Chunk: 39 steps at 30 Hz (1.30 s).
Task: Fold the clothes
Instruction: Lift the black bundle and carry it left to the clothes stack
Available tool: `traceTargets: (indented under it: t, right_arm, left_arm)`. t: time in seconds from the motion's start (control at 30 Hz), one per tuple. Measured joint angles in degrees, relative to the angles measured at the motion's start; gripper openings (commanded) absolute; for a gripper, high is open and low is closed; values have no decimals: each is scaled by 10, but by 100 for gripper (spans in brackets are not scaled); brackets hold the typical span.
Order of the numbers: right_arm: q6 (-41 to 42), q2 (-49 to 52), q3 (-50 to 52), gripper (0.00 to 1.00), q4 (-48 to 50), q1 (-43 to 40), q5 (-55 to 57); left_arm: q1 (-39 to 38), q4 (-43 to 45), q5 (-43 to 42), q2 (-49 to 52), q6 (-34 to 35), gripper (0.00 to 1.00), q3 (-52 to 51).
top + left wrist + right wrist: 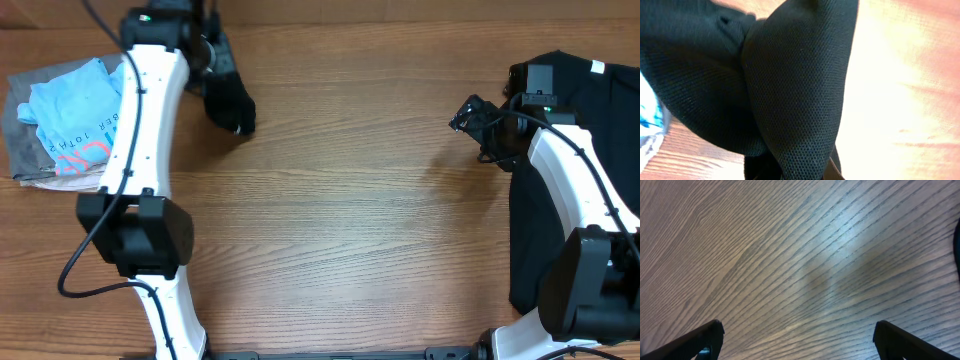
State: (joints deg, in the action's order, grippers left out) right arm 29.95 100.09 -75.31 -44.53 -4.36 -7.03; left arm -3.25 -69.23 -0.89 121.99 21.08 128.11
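My left gripper needs to swing to the left in the overhead view next, where folded clothes lie, and go down over the light blue shirt [70, 110] [648, 116] to release the garment.
A small black garment [228, 100] hangs bunched from my left gripper [208, 62] at the far left of the table. It fills the left wrist view [790, 85], where the fingers are hidden behind the cloth. My right gripper [468, 115] is open and empty above bare wood, its two fingertips wide apart in the right wrist view [797, 340]. A pile of black clothes [575, 170] lies at the right edge under the right arm. A folded stack with a light blue shirt [70, 110] on top lies at the far left.
The wooden table [340, 220] spans the view. The left arm's white links run from the front left up to the back. The right arm's base stands at the front right.
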Motion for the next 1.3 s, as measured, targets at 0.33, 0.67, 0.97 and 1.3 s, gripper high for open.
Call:
traceTargets:
  t: [0.33, 0.67, 0.97, 1.3]
  right_arm:
    - [0, 0, 0, 100, 0, 0, 0]
    - [0, 0, 0, 100, 0, 0, 0]
    - [0, 0, 0, 100, 0, 0, 0]
    - [0, 0, 0, 100, 0, 0, 0]
  left_arm:
    - [98, 33, -19, 0, 15, 4, 99]
    - [221, 88, -84, 0, 49, 4, 102]
    - [299, 145, -111, 0, 85, 4, 102]
    - [308, 212, -120, 6, 138, 4, 101]
